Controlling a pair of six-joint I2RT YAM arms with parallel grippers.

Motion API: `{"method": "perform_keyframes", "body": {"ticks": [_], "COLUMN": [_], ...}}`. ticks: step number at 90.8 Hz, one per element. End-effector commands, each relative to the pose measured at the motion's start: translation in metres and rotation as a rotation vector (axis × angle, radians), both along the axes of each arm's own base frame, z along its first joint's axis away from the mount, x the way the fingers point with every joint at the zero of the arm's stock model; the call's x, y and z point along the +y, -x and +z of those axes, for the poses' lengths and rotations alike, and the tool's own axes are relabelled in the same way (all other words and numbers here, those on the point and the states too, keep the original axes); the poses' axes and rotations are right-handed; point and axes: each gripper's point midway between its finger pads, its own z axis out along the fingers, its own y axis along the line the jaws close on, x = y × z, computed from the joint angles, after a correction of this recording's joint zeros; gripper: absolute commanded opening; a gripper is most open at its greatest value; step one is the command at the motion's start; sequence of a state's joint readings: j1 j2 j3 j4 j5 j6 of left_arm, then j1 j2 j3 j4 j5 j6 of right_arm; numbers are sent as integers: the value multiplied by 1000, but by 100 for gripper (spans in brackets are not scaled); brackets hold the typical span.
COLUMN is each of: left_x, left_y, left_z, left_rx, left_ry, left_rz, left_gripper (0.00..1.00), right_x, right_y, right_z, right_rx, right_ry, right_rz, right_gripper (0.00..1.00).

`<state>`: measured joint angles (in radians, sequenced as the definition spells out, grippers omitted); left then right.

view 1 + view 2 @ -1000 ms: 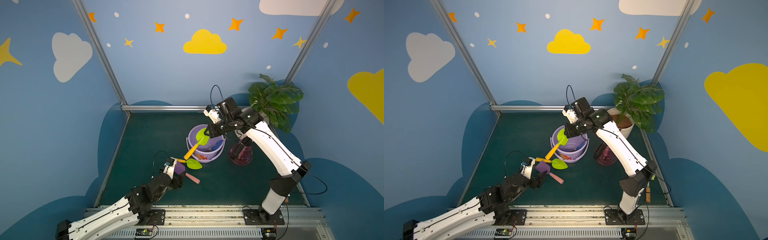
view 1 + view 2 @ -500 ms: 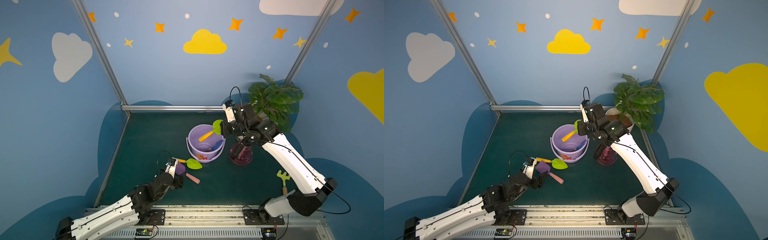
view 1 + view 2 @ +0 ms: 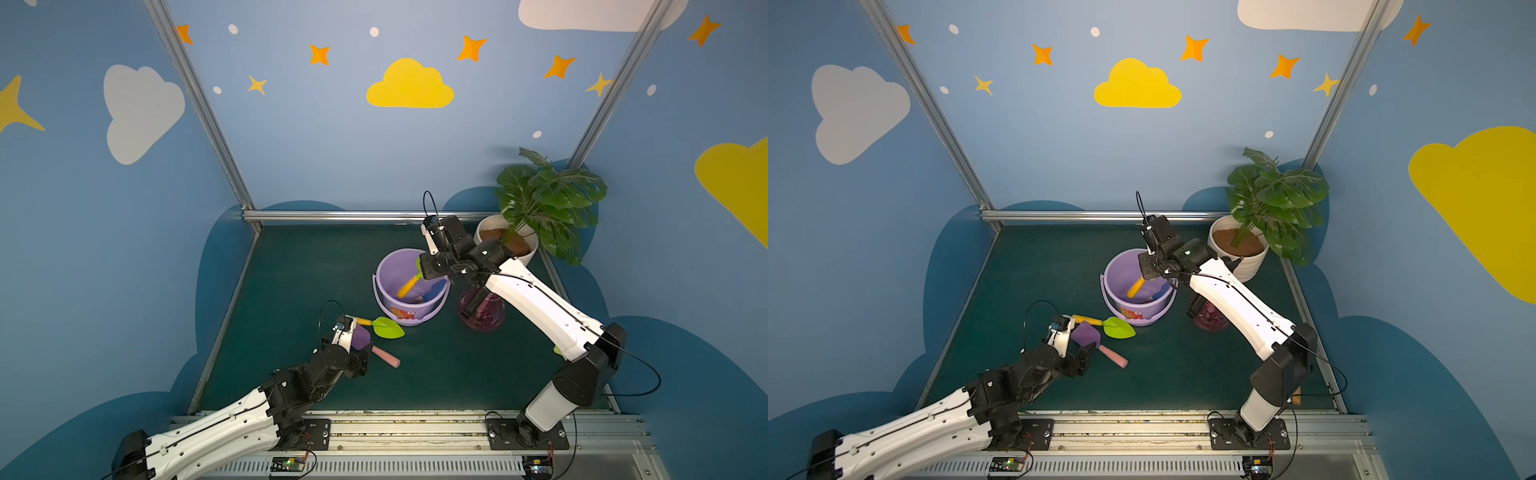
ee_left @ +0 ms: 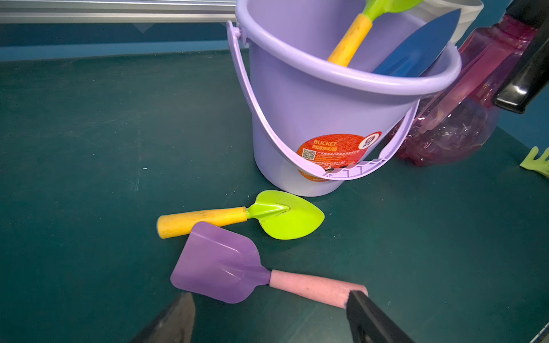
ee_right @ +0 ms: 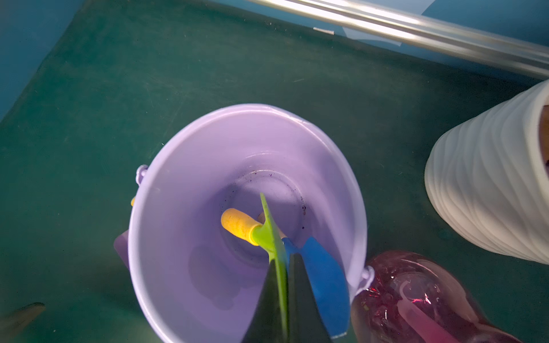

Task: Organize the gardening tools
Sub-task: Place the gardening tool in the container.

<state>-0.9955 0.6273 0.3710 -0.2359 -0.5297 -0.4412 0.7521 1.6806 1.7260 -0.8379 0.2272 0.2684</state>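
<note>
My right gripper moves down into the lilac bucket [image 3: 390,270] [image 5: 285,201] next and releases the green trowel's blade, as its yellow handle already points at the bucket's bottom.
My right gripper [image 5: 280,261] is shut on the blade of a lime-green trowel [image 5: 269,225] above the lilac bucket [image 3: 390,270]. Its yellow handle [image 3: 409,286] hangs down inside the bucket, beside a blue trowel [image 5: 323,273] that leans on the wall. On the mat in front of the bucket lie another green trowel [image 4: 285,216] and a purple trowel with a pink handle [image 4: 219,261]. My left gripper [image 4: 269,300] stands open just above the purple trowel, one finger by the handle's end, the other near the blade. The pink spray bottle [image 3: 482,309] stands right of the bucket.
A white ribbed pot [image 3: 1246,266] with a leafy plant stands at the back right corner. A small green rake [image 4: 537,161] lies on the mat to the right of the bottle and nearer the front, mostly hidden by my right arm in both top views. Metal rails edge the mat.
My right arm swung the green trowel right, then brought it down so its handle now hangs inside the bucket. The left arm has barely moved.
</note>
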Motion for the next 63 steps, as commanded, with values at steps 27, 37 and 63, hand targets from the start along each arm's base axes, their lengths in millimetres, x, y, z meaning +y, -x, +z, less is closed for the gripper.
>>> {"method": "perform_keyframes", "body": {"ticks": [27,37,63], "left_x": [9,14,25], "left_y": [-2,-2,-1], "left_z": [-7,-11,-22], "left_rx": [15,27,70], "left_ry": [-10,0,8], "left_rz": [58,88,157], "left_gripper": [85,85,85], "right_x": [26,28,33], "right_y": [0,-1,0], "right_z": [-37,-48,-63], "right_rx": [88,115,175], "right_ry": [91,108,151], "right_rz": [37,28,26], "right_gripper": [0,0,0]}}
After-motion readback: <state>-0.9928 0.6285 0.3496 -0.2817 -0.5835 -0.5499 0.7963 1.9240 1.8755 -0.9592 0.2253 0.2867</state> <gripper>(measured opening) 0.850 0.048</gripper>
